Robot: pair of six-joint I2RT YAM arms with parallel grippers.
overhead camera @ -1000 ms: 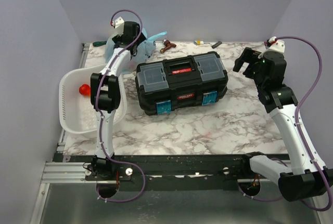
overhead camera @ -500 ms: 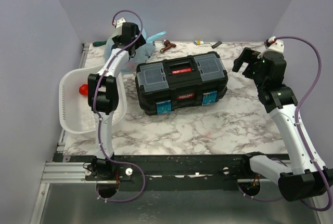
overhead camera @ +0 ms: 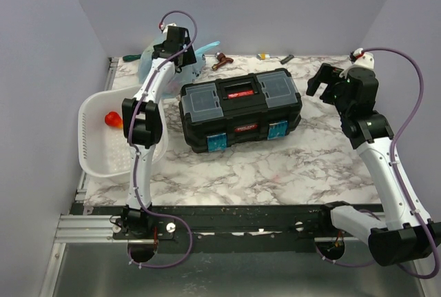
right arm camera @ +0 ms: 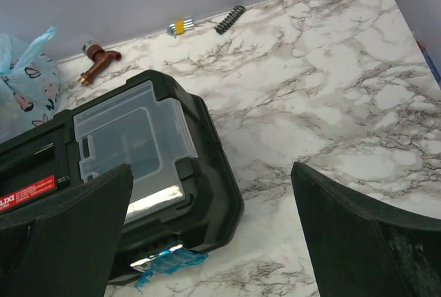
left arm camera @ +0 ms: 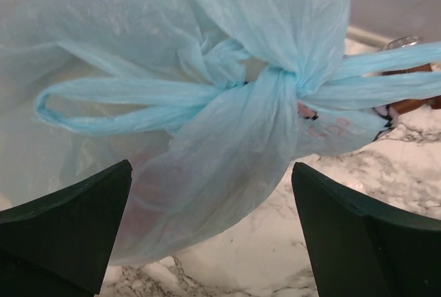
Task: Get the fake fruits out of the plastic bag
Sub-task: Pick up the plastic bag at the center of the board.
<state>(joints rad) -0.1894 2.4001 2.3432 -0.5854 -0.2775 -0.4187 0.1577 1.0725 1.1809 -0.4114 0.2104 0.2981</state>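
Note:
The plastic bag bunches into a narrow neck beside its knot, so the robot will next move its left gripper down onto the bag's gathered folds there, which are below the gripper's open fingers.
The plastic bag (left arm camera: 207,104) is light blue and thin, and its handles are tied in a knot (left arm camera: 279,80). It fills the left wrist view and lies at the back left of the table (overhead camera: 200,61). My left gripper (left arm camera: 210,167) is open just in front of the bag, one finger on each side, gripping nothing. It hovers over the bag in the top view (overhead camera: 180,61). The fake fruits are hidden inside the bag; only faint pink and yellow shades show through. My right gripper (overhead camera: 322,83) is open and empty above the table's right side, beside the toolbox.
A black toolbox (overhead camera: 240,107) sits mid-table, also in the right wrist view (right arm camera: 124,173). A white slotted basket (overhead camera: 93,149) at the left holds a small red fruit with an orange tip (overhead camera: 110,118). A brown tool (overhead camera: 222,59), hex keys (overhead camera: 263,56) and a bit holder (overhead camera: 286,58) lie along the back edge.
My left gripper has moved a little right and farther back over the bag. The right arm has not moved.

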